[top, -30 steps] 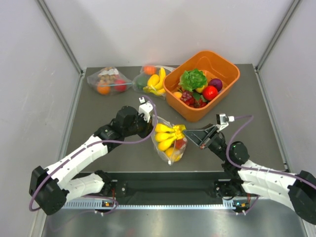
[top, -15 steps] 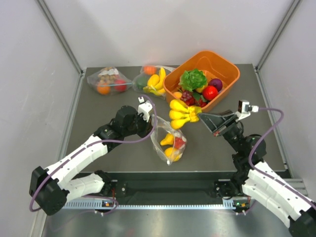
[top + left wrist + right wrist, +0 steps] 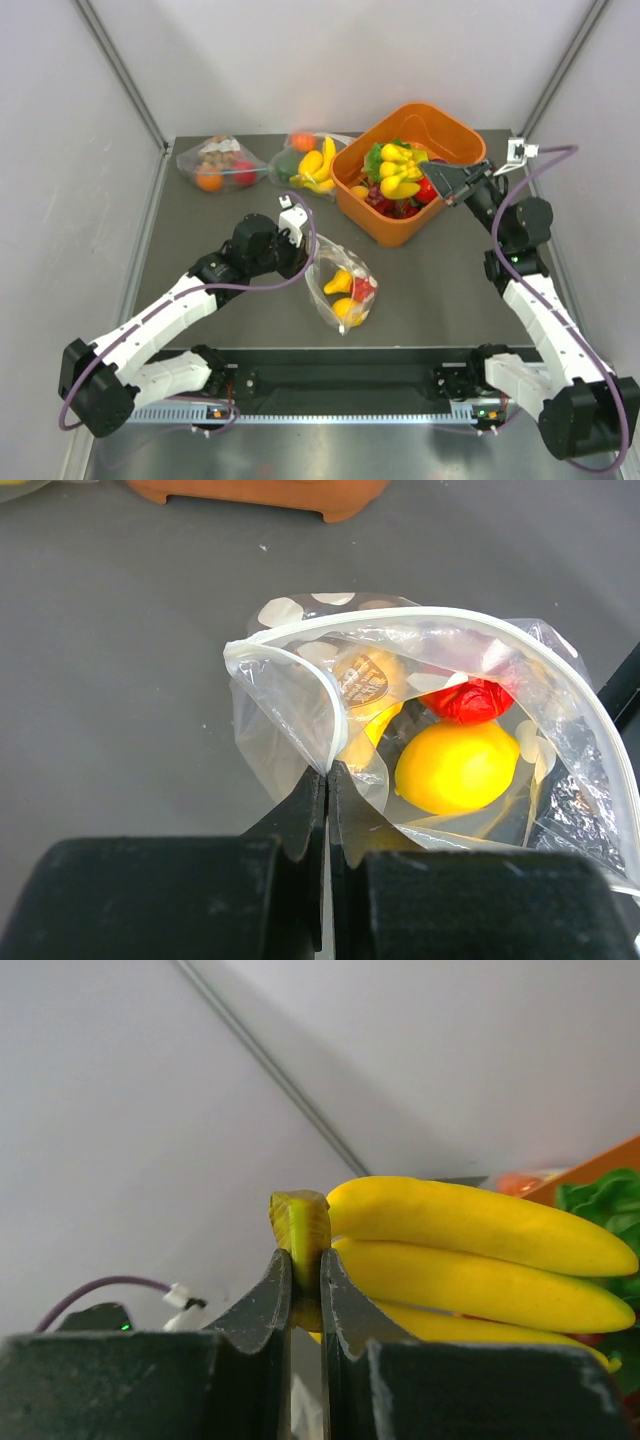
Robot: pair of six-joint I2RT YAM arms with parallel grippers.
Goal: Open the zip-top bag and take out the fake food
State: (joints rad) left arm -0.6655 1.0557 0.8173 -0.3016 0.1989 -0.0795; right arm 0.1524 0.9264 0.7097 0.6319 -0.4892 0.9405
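The green stem goes outward and down with my right gripper next for release, since the bare far end of the orange bin lies outward and below.
The dotted zip-top bag (image 3: 340, 285) (image 3: 420, 690) lies mid-table with its mouth open. My left gripper (image 3: 300, 262) (image 3: 327, 772) is shut on the bag's rim at its left side. Inside the bag I see a yellow lemon (image 3: 458, 768), a red fruit (image 3: 472, 698) and an orange-yellow piece (image 3: 365, 685). My right gripper (image 3: 430, 172) (image 3: 305, 1260) is shut on the green stem of the yellow banana bunch (image 3: 398, 170) (image 3: 480, 1250), holding it in the air over the orange bin (image 3: 400, 228).
The orange bin holds green lettuce (image 3: 374, 160) and other toy fruit. Two plain clear bags with food lie at the back, one at the far left (image 3: 218, 165) and one beside the bin (image 3: 305, 163). Grey walls enclose the table.
My right gripper pulled the banana bunch out of the dotted bag and carried it up and back to above the orange bin. The left gripper kept its hold on the bag's rim.
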